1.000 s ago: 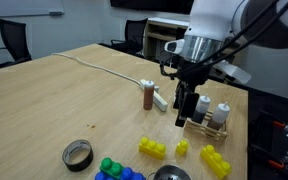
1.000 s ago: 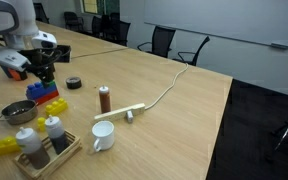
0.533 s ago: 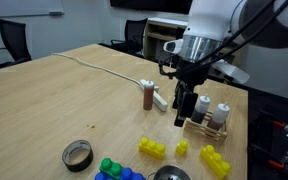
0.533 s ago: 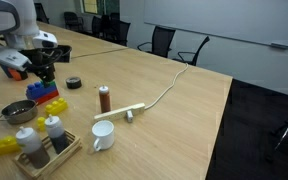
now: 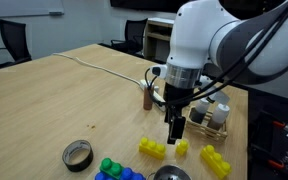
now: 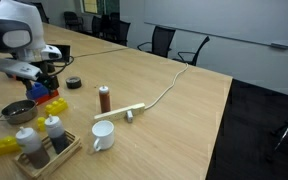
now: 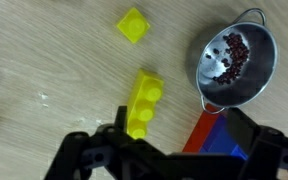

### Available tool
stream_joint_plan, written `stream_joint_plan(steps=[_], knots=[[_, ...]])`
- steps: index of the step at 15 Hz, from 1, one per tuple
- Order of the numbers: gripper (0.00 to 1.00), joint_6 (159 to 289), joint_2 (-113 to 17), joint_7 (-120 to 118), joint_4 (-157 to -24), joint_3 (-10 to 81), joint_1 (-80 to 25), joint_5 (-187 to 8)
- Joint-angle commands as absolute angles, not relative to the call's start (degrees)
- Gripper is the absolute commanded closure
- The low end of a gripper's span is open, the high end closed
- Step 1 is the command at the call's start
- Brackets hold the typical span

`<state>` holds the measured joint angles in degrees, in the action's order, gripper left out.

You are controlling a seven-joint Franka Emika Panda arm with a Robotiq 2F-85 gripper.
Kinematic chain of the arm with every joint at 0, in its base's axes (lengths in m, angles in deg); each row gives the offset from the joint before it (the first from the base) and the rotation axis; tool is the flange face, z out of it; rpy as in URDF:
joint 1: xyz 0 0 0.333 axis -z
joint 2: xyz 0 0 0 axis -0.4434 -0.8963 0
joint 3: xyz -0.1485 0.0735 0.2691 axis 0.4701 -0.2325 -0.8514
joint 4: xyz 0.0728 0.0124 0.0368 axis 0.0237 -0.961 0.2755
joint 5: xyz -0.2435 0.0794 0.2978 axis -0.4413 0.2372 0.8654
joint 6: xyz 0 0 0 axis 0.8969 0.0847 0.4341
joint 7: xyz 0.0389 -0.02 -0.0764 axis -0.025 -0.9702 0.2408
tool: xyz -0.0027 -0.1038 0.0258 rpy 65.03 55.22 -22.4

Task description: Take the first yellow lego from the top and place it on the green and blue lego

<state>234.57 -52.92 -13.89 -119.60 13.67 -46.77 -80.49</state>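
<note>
My gripper will shift left in the wrist view and lower its fingers astride the long yellow lego's near end [image 5: 144, 146] [image 7: 137, 127], which lies below it on that side.
The long yellow lego [image 5: 152, 148] lies flat on the wooden table, near the front edge; in the wrist view [image 7: 144, 103] it lies just ahead of my fingers. My gripper [image 5: 174, 130] hangs open and empty over the table, still well above the brick, and shows in the wrist view [image 7: 169, 152] and in an exterior view [image 6: 46, 78]. The green and blue lego [image 5: 112, 170] stands at the front edge. Its blue part with a red brick shows in the wrist view [image 7: 216, 138] and in an exterior view [image 6: 52, 99].
A tiny yellow brick [image 5: 182, 148] and a stepped yellow block [image 5: 215, 160] lie near the long brick. A metal bowl [image 7: 234, 60] holds dark bits. A tape roll [image 5: 78, 154], a brown bottle [image 5: 147, 95], a wooden caddy with bottles [image 6: 46, 145] and a white cup [image 6: 102, 135] stand around.
My arm has swung down, bringing the gripper from higher above the bricks to well above the long yellow lego. The objects have not moved.
</note>
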Motion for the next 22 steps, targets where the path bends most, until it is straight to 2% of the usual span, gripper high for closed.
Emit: stream_joint_plan(steps=[1,11,22], knots=[[0.00,236.9,-57.9,-10.0,-116.1,15.0,-48.6,-86.2],[0.00,237.7,-59.5,-9.7,-115.3,14.0,-48.0,-86.5],[0.00,241.2,-68.0,9.9,-109.0,26.0,-61.0,-103.8]])
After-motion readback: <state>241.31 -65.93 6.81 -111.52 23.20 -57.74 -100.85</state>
